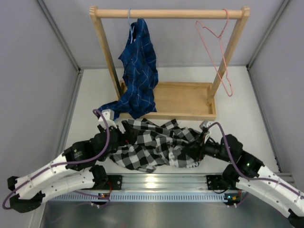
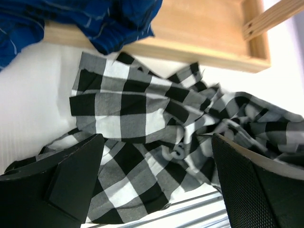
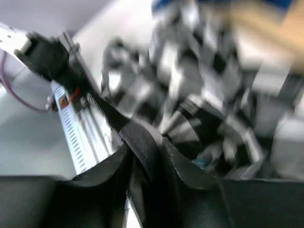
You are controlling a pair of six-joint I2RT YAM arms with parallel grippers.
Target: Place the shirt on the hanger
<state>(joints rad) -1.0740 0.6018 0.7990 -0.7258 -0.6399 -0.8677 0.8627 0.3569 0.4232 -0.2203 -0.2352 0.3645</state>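
Raised folds (image 1: 180, 145) (image 2: 231, 129) beside the shirt's held edge are below my left gripper and to its right in the top view. I will move it across and down onto them.
The black-and-white check shirt (image 1: 152, 142) lies crumpled on the table in front of the wooden rack, also seen in the left wrist view (image 2: 142, 123) and, blurred, in the right wrist view (image 3: 209, 71). The pink wire hanger (image 1: 216, 47) hangs empty from the rack's rail at the right. My left gripper (image 2: 156, 180) is open, its jaws wide apart just above the shirt's left part (image 1: 116, 137). My right gripper (image 3: 152, 147) is shut on a dark ribbed edge of the shirt at its right side (image 1: 197, 151).
A wooden rack (image 1: 171, 14) with a tray base (image 1: 180, 102) stands at the back. A dark blue shirt (image 1: 140, 71) on a light blue hanger hangs at its left, its hem trailing onto the table. An aluminium rail (image 1: 156, 183) runs along the near edge.
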